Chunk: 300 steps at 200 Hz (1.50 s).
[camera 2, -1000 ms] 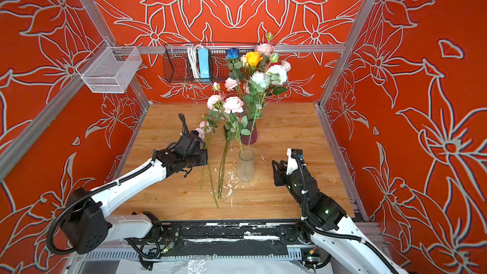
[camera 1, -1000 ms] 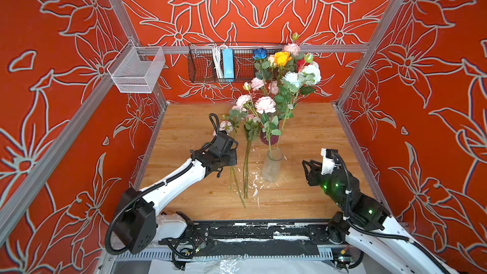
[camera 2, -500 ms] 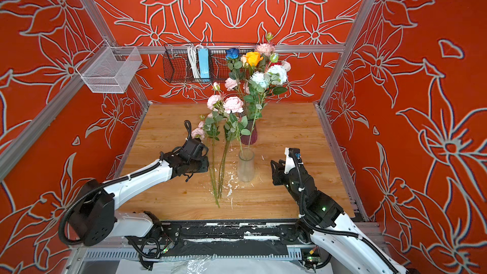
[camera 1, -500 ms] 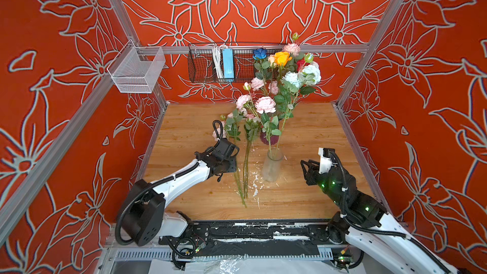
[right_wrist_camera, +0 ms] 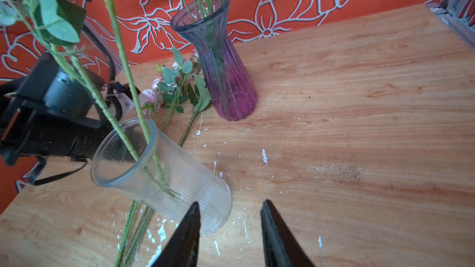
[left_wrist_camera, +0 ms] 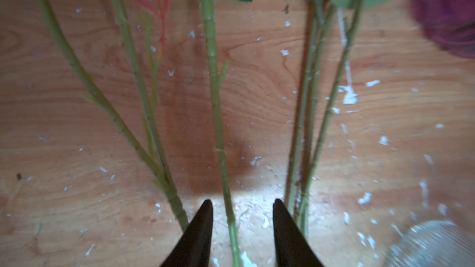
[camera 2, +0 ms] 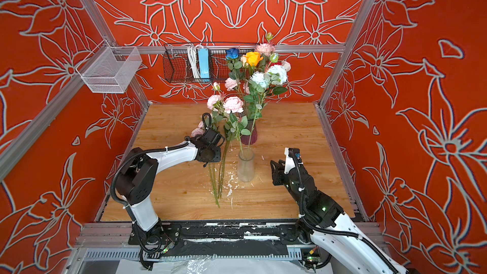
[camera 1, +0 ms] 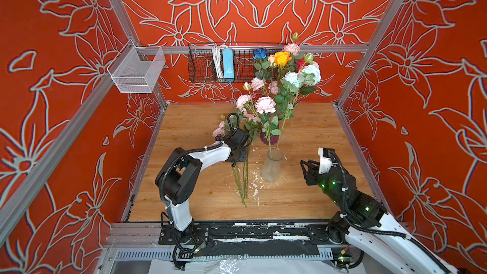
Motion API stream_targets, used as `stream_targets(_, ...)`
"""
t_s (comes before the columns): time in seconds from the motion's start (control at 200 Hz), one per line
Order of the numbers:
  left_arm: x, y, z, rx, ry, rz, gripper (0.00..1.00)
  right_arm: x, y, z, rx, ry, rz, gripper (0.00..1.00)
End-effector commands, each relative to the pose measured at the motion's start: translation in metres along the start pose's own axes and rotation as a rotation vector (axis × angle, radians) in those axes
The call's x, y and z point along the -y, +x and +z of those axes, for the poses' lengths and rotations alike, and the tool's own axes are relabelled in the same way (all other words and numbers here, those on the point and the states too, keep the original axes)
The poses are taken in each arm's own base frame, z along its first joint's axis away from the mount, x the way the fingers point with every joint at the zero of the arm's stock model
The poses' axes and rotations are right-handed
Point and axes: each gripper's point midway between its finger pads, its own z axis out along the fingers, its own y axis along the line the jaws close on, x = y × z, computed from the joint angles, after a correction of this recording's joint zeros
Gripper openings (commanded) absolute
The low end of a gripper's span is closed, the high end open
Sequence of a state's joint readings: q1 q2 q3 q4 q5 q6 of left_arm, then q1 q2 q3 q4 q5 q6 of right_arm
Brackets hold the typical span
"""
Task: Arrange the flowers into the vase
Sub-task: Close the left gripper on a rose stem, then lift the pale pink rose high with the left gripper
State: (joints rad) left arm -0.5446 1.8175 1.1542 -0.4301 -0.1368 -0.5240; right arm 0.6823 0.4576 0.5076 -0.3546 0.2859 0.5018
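Note:
My left gripper's open fingers will next go down around the thick green stem and close, as it runs below, lined up with their gap.
Several loose flowers lie on the wooden table with their green stems [camera 1: 241,180] [camera 2: 217,180] side by side and pink blooms [camera 1: 218,131] at the far end. My left gripper [left_wrist_camera: 243,201] [camera 1: 237,158] points down over them, open. One stem [left_wrist_camera: 218,129] runs below its jaws, lined up with the gap between them. A clear ribbed vase [camera 1: 272,167] [right_wrist_camera: 167,175] holds one pink-flowered stem and one white-flowered stem [camera 1: 264,104]. Behind it a purple vase [camera 2: 249,137] [right_wrist_camera: 226,73] holds an orange rose [camera 1: 282,57], blue and white roses and more pink ones. My right gripper [right_wrist_camera: 231,201] [camera 1: 307,170] is open, empty, beside the clear vase's top.
A black wire basket [camera 1: 205,64] with a blue power strip hangs on the back wall. A white mesh basket [camera 1: 137,72] hangs at the left corner. White paint flecks [right_wrist_camera: 263,156] dot the table. Red patterned walls close in three sides.
My left gripper has moved right over the lying stems and its jaws have opened; that arm's elbow has folded up. My right gripper has barely moved.

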Motion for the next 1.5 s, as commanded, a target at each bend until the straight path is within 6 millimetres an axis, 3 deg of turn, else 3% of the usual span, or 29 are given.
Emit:
stream_targets(0.0, -0.009, 0.004, 0.007, -0.031, -0.062, -0.005, 0.38, 0.001, -0.005, -0.004, 0.02, 0.0, 0.007, 0.41)
stream_targets(0.18, -0.001, 0.009, 0.016, -0.053, -0.025, 0.001, 0.24, 0.004, -0.005, -0.004, 0.023, 0.013, -0.003, 0.4)
stream_targets(0.375, 0.004, -0.001, 0.006, -0.019, 0.002, -0.005, 0.06, 0.003, -0.01, -0.006, 0.033, 0.013, -0.007, 0.41)
stream_targets(0.47, 0.008, -0.01, -0.009, 0.01, 0.022, -0.019, 0.0, 0.003, -0.011, -0.007, 0.035, 0.016, -0.008, 0.41)
stream_targets(0.711, 0.007, -0.03, -0.063, 0.144, 0.089, -0.083, 0.0, 0.003, -0.014, -0.008, 0.043, 0.016, -0.011, 0.41)
stream_targets(0.901, 0.008, -0.033, -0.098, 0.227, 0.183, -0.146, 0.0, 0.001, -0.017, -0.008, 0.045, 0.008, -0.01, 0.4)
stream_targets(1.281, -0.041, 0.002, -0.159, 0.455, 0.292, -0.297, 0.0, -0.005, -0.019, -0.007, 0.038, -0.01, -0.007, 0.4)
stream_targets(1.496, -0.079, 0.005, -0.218, 0.717, 0.329, -0.338, 0.0, -0.01, -0.025, -0.009, 0.051, -0.032, -0.004, 0.41)
